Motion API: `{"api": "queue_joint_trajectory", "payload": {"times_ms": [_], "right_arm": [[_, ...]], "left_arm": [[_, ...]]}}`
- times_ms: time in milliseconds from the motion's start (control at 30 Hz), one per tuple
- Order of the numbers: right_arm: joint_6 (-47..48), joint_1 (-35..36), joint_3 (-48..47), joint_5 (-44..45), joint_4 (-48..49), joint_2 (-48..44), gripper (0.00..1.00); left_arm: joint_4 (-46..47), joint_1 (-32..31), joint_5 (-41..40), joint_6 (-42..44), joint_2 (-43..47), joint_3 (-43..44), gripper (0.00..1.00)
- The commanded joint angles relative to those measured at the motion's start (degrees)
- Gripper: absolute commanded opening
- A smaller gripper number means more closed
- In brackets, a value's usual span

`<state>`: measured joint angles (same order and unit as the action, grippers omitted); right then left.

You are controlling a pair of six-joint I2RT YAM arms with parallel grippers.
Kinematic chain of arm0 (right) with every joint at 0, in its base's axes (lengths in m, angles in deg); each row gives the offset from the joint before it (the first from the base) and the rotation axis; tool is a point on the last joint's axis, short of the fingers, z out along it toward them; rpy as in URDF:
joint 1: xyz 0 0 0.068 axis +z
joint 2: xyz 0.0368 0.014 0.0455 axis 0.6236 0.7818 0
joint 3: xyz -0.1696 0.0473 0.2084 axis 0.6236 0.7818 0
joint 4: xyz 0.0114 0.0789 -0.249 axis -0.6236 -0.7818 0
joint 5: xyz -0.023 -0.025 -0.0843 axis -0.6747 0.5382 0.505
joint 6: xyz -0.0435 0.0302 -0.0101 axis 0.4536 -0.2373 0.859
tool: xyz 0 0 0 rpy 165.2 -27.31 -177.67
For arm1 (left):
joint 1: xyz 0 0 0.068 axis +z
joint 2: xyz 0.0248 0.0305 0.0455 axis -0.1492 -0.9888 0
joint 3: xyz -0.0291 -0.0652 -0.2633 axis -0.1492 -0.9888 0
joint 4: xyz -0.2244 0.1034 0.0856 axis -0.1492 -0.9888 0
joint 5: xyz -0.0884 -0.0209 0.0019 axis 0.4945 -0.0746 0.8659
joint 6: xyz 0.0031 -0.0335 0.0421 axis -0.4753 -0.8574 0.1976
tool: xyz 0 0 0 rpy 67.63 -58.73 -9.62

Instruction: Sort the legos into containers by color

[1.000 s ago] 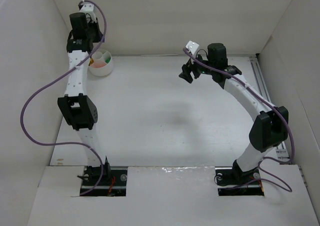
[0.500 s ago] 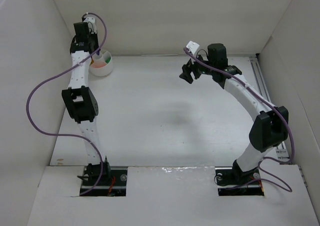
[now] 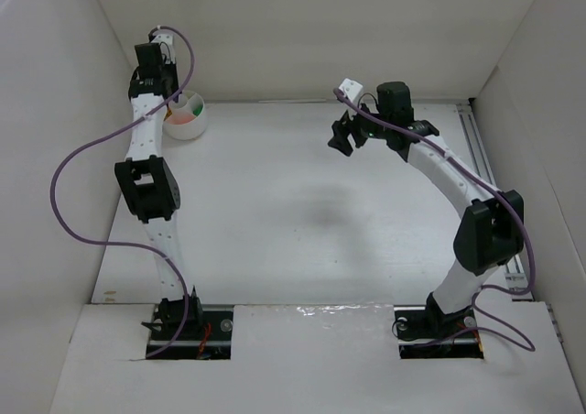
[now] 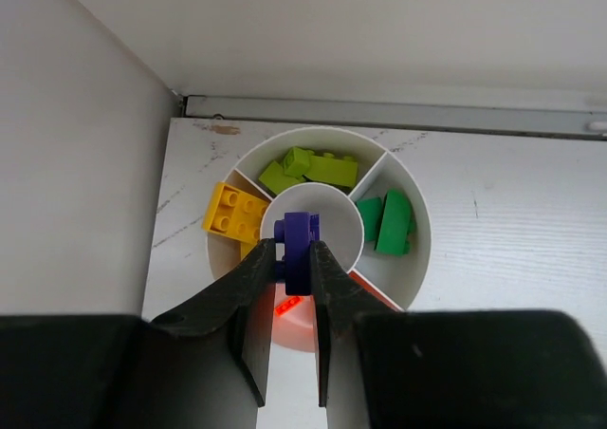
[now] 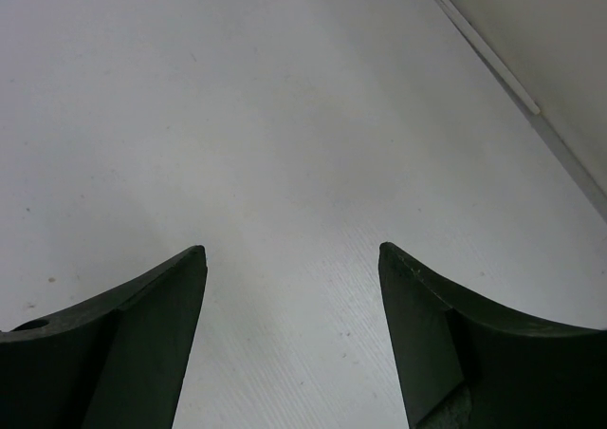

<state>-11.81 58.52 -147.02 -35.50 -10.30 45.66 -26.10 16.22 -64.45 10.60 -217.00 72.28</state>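
Observation:
My left gripper will next move down toward the bowl's round middle section and let go of the dark blue brick there, because the outer sections already hold other colors.
The round white bowl with inner sections sits at the table's far left corner; it also shows in the top view. It holds yellow bricks, light green bricks, dark green bricks and a red-orange brick. My left gripper is shut on a dark blue brick and holds it above the bowl's middle section. In the top view the left gripper is above the bowl. My right gripper is open and empty over bare table; it also shows in the top view.
White walls enclose the table on the left, back and right. The bowl stands close to the back-left corner. A metal rail runs along the right edge. Purple cables hang from both arms.
The left arm's gripper has come down over the bowl. The right gripper has shifted very slightly.

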Motion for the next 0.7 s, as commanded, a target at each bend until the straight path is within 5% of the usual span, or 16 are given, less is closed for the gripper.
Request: {"api": "queue_joint_trajectory", "payload": {"times_ms": [0, 533, 667], "right_arm": [[-0.6, 0.3, -2.4, 0.2, -0.3, 0.6, 0.78], [-0.6, 0.8, -5.6, 0.7, -1.5, 2.7, 0.81], [-0.6, 0.8, -5.7, 0.7, -1.5, 3.2, 0.81]], "left_arm": [[1.6, 0.4, -0.9, 0.6, -0.1, 3.1, 0.0], [1.6, 0.4, -0.9, 0.6, -2.3, 3.6, 0.0], [1.6, 0.4, -0.9, 0.6, -2.3, 3.1, 0.17]]}}
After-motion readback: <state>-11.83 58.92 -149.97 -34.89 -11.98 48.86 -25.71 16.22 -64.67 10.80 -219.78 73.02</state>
